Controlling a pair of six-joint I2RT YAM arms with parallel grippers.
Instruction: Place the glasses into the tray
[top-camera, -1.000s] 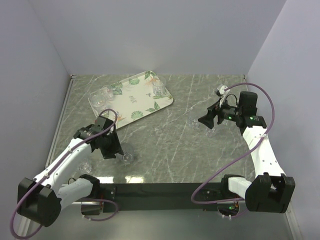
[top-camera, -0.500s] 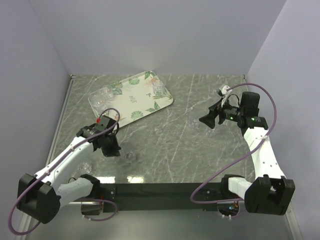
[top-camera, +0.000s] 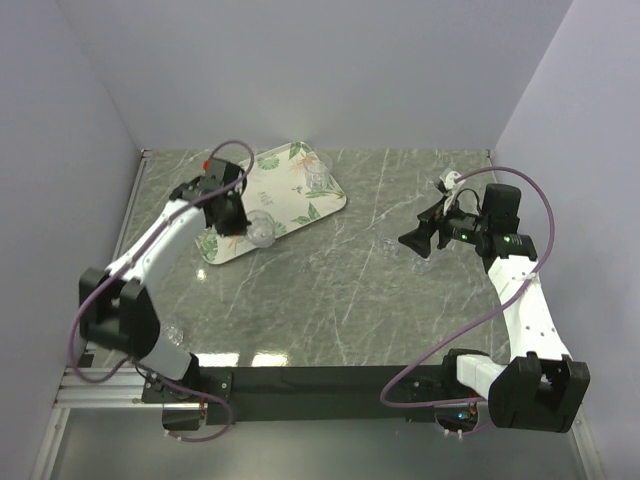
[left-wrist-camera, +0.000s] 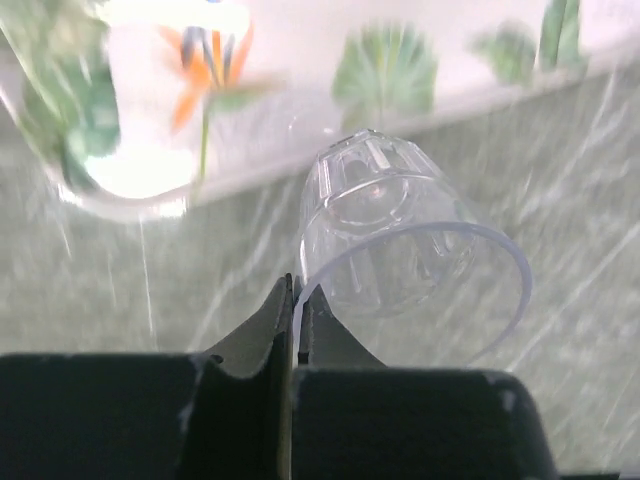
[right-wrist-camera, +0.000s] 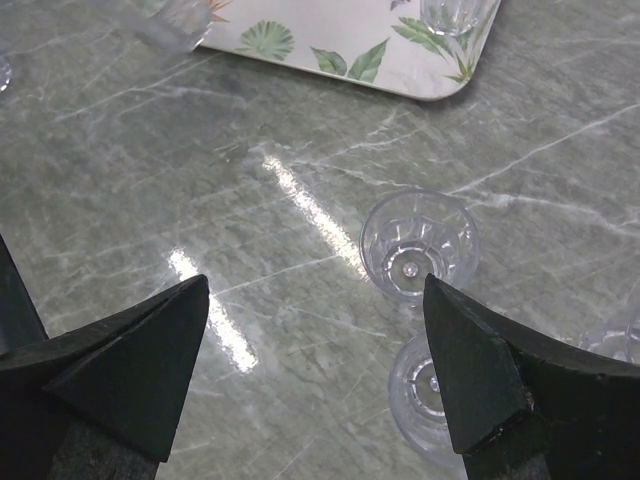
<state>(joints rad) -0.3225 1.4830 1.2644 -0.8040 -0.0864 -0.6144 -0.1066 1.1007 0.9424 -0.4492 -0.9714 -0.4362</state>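
Observation:
My left gripper moves the glass outward across the tray from the tray's near edge next, then down near its far edge (top-camera: 267, 173) to open.
My left gripper (top-camera: 243, 222) is shut on the rim of a clear glass (top-camera: 262, 230) and holds it tilted over the near edge of the leaf-printed tray (top-camera: 288, 192). In the left wrist view the fingertips (left-wrist-camera: 297, 292) pinch the thin wall of that glass (left-wrist-camera: 410, 250), with the tray (left-wrist-camera: 300, 50) just beyond it. One more glass (top-camera: 318, 180) stands in the tray's far right corner. My right gripper (top-camera: 415, 240) hangs open above two glasses on the table. From the right wrist one (right-wrist-camera: 418, 245) lies just off the right jaw's tip (right-wrist-camera: 312, 300), the other (right-wrist-camera: 430, 392) below it, partly behind that jaw.
A single glass (top-camera: 172, 330) stands on the marble table (top-camera: 330, 290) beside the left arm's base. A third glass (right-wrist-camera: 612, 340) shows at the right edge of the right wrist view. Walls close off the table at the left, back and right.
My left gripper closed on a glass at the front left, then swung far up to the tray's near edge with it. The right arm has stayed where it was, open.

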